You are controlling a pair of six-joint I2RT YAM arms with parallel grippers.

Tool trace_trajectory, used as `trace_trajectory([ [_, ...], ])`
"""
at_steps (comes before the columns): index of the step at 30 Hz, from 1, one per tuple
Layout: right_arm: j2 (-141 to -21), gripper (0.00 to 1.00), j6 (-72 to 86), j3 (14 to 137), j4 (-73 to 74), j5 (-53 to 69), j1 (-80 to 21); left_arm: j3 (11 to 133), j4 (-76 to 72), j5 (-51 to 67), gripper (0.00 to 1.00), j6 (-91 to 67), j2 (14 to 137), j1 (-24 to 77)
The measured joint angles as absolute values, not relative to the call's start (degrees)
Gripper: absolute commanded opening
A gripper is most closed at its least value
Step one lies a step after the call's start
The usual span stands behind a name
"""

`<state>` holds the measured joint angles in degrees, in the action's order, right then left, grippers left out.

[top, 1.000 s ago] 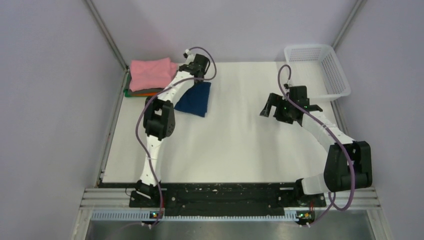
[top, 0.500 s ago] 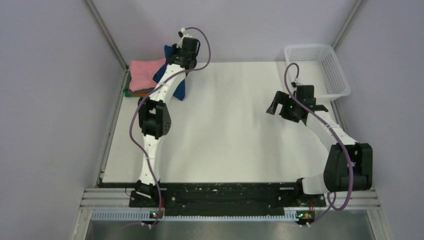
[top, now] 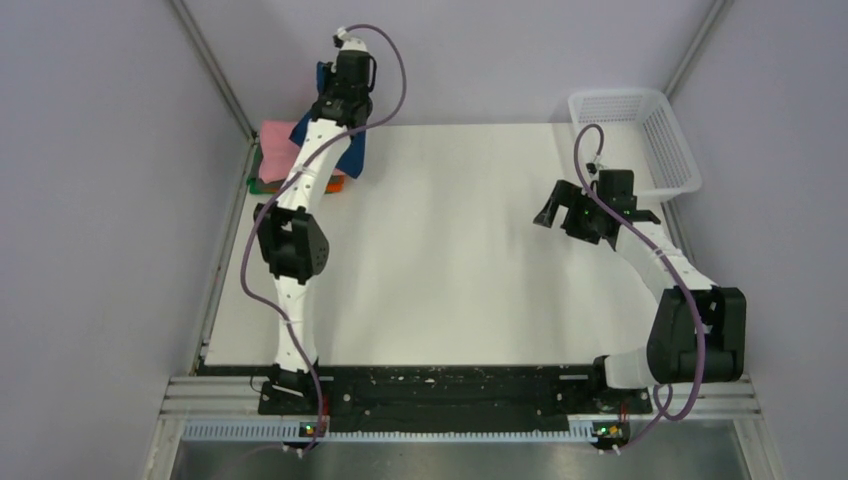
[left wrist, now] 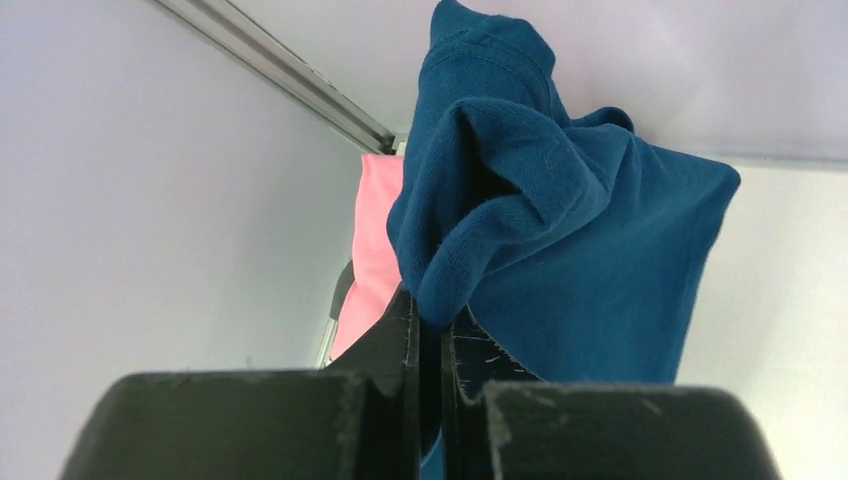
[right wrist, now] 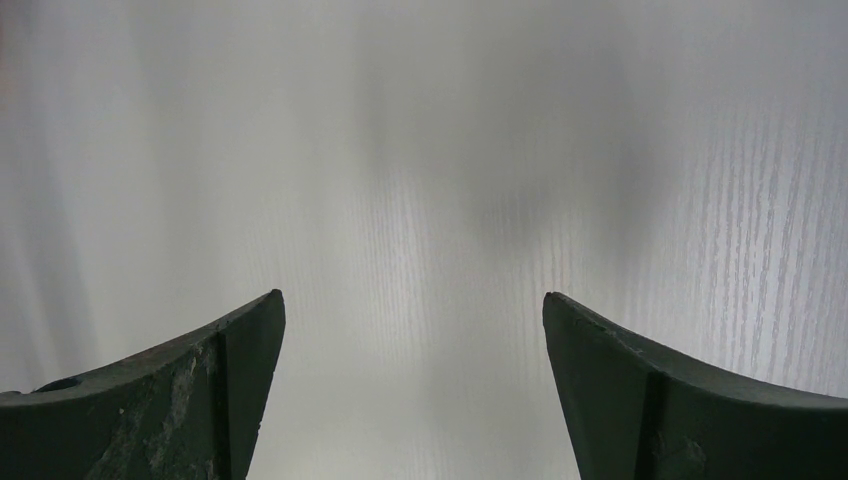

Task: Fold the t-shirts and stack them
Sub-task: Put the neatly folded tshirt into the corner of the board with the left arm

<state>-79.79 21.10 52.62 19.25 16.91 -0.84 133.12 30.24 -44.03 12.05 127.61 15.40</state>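
I will next bring the off-centre navy shirt over the pink shirt (top: 275, 150) (left wrist: 377, 235) with my left gripper and lower it to let go, since the pink shirt is below my left gripper, to its left in the top view.
My left gripper (top: 330, 92) is shut on the navy blue t-shirt (top: 350, 152) and holds it in the air at the far left of the table, beside and above the stack. In the left wrist view the navy shirt (left wrist: 560, 230) hangs bunched from my closed gripper (left wrist: 432, 315). Its chest print is hidden. The stack has the folded pink shirt (top: 275, 150) on top, with orange (top: 336, 184) and green (top: 257, 185) edges showing under it. The pink shirt also shows in the left wrist view (left wrist: 372, 240). My right gripper (top: 548, 212) is open and empty over the bare white table (right wrist: 420, 200).
A white plastic mesh basket (top: 640, 140) stands at the far right corner of the table. Grey walls with metal rails (top: 215, 80) close in the left, back and right sides. The white table top (top: 450, 260) lies between the two arms.
My left gripper has lifted the navy shirt off the table and carried it back and left toward the stack. My right gripper has drifted slightly right and back, still open.
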Motion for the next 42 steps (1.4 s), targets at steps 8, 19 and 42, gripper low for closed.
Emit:
trace_trajectory([
  [8, -80.23, 0.99, 21.15, 52.62, 19.25, 17.19, -0.84, 133.95, 31.86, -35.68, 0.00, 6.31, 126.28, 9.30],
  [19, -80.40, 0.99, 21.15, 54.43, 20.56, 16.78, -0.84, 133.53, 28.73, -37.45, 0.00, 7.64, 132.55, 4.43],
  [42, -83.00, 0.99, 21.12, 54.48, 20.95, 14.55, -0.82, 121.23, 2.04, -47.03, 0.90, 17.96, 133.03, 1.04],
])
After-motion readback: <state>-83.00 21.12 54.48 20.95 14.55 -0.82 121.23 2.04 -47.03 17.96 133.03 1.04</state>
